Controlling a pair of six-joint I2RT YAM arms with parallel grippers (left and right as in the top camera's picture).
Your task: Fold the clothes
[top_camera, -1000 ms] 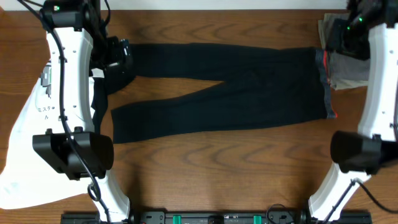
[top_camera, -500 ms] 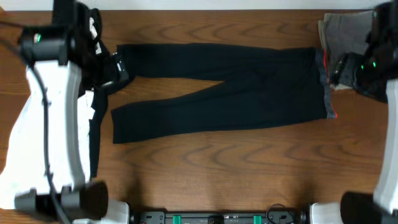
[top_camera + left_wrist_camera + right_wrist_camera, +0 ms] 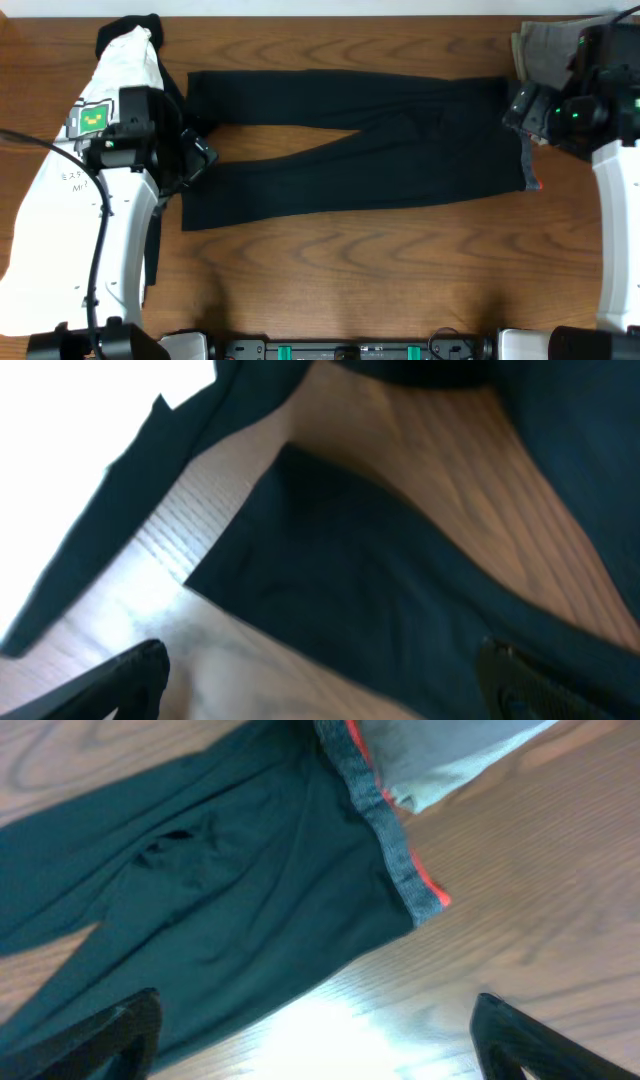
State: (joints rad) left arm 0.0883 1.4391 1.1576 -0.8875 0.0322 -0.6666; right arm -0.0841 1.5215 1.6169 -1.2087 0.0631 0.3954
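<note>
My right gripper comes down toward the waistband's near corner (image 3: 531,183) (image 3: 426,906) next until its fingers straddle the waistband's edge, since that corner lies on bare wood.
The clothes, black long trousers (image 3: 370,150), lie flat across the wooden table with both legs pointing left. Their grey waistband (image 3: 527,150) edged in coral red is at the right. My left gripper (image 3: 198,160) hovers open above the near leg's cuff (image 3: 300,560), nothing between its fingers (image 3: 130,672). In the left wrist view the left gripper (image 3: 325,690) spans the cuff's edge and bare wood. My right gripper (image 3: 516,108) stands open over the waistband's far end. In the right wrist view the right gripper (image 3: 315,1040) is empty, with the waistband (image 3: 395,850) ahead of it.
A white T-shirt (image 3: 35,240) with a green print lies at the left, partly under my left arm, with a dark strip of cloth (image 3: 152,240) along its edge. Grey-olive folded trousers (image 3: 545,45) sit at the back right corner, touching the waistband.
My right gripper has opened wide and shifted nearer, over the waistband. My left arm has swung from the far leg's cuff toward the near leg's cuff.
</note>
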